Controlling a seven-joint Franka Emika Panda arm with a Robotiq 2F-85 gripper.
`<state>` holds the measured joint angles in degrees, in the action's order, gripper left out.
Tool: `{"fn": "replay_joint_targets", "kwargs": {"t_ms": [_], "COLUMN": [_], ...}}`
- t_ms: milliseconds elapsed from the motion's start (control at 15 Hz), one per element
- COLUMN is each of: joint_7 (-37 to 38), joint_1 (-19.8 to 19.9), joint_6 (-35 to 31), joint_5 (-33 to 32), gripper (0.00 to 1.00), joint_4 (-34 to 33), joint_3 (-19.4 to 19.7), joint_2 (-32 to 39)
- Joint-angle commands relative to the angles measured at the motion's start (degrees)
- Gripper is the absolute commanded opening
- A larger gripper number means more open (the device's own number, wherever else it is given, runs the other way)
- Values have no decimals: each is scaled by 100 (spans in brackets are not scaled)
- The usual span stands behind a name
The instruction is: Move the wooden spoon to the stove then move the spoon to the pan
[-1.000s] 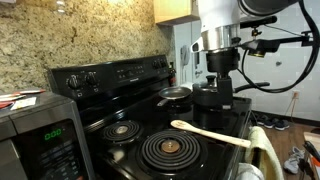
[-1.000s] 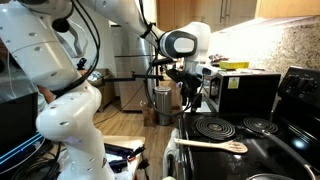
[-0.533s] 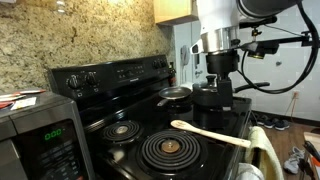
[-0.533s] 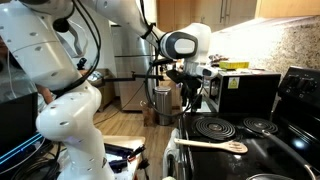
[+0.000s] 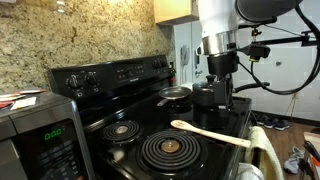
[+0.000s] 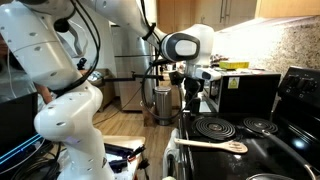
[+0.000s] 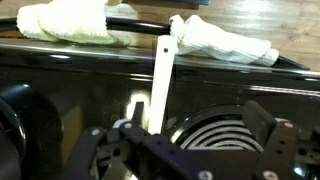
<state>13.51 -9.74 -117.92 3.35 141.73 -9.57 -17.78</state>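
Note:
The wooden spoon's handle end sticks out over the stove's front edge, so my gripper should next go down and back toward the towels, then onto that handle end.
The wooden spoon (image 5: 210,133) lies flat on the black stove (image 5: 140,125), across its front edge next to the front coil burner. It also shows in the other exterior view (image 6: 210,144) and in the wrist view (image 7: 160,80), handle pointing away. The small pan (image 5: 175,95) sits on a back burner. My gripper (image 5: 219,92) hangs above the stove's front part, apart from the spoon; it also shows in an exterior view (image 6: 192,97). In the wrist view the gripper (image 7: 185,142) is open and empty, over a coil burner (image 7: 215,130), with the spoon's handle showing between its jaws.
A silver microwave (image 5: 40,135) stands beside the stove. White towels (image 7: 220,40) hang over the oven's front rail, also seen in an exterior view (image 5: 262,150). A dark pot (image 5: 208,98) stands by the pan. A bin (image 6: 163,103) stands on the floor beyond.
My gripper has shifted slightly sideways above the stove. The spoon and pan have not moved.

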Motion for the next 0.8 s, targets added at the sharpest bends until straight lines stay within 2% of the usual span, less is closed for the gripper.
{"fn": "replay_joint_targets", "kwargs": {"t_ms": [0, 467, 733], "joint_7": [446, 678, 677], "joint_1": [144, 157, 145], "joint_6": [27, -374, -978], "joint_5": [-30, 103, 132], "gripper": [100, 100, 100], "joint_4": [289, 976, 1315], "joint_3": [-82, -54, -58], "joint_2": [-87, -109, -83]}}
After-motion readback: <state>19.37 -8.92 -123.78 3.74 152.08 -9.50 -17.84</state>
